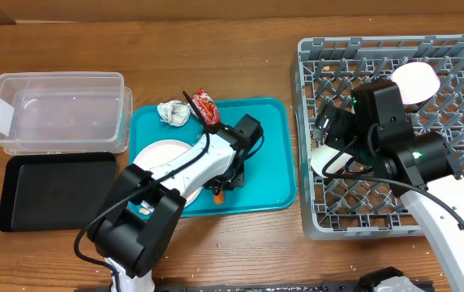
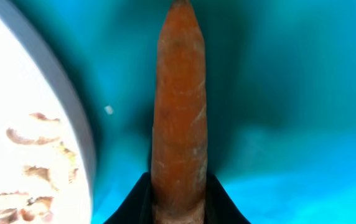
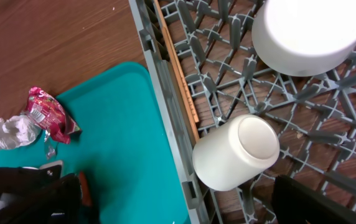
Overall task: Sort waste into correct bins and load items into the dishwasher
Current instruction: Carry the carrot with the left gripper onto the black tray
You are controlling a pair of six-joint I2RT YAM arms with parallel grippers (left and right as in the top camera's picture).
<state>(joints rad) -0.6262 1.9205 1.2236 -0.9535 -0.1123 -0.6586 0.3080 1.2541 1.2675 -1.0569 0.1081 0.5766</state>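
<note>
I should lift my left gripper and carry the carrot across over the empty black tray [image 1: 57,192] before I open the gripper.
An orange carrot [image 2: 179,106] lies on the teal tray [image 1: 272,138], next to a white plate [image 1: 155,154] with food scraps. My left gripper [image 2: 178,202] is shut on the carrot's thick end, with a dark finger tight on each side; in the overhead view it is at the tray's front [image 1: 220,188]. A crumpled white paper [image 1: 173,112] and a red wrapper [image 1: 206,105] lie at the back of the tray. My right gripper [image 1: 331,134] is open over the grey dish rack [image 1: 309,49], just above a white cup [image 3: 237,152] lying in the rack. A white bowl [image 3: 312,31] sits deeper in the rack.
A clear plastic bin [image 1: 58,109] stands at the left, with a black tray [image 1: 53,191] in front of it. A wooden stick [image 3: 177,65] lies along the rack's left wall. The rack wall [image 3: 165,106] separates the tray from the cup.
</note>
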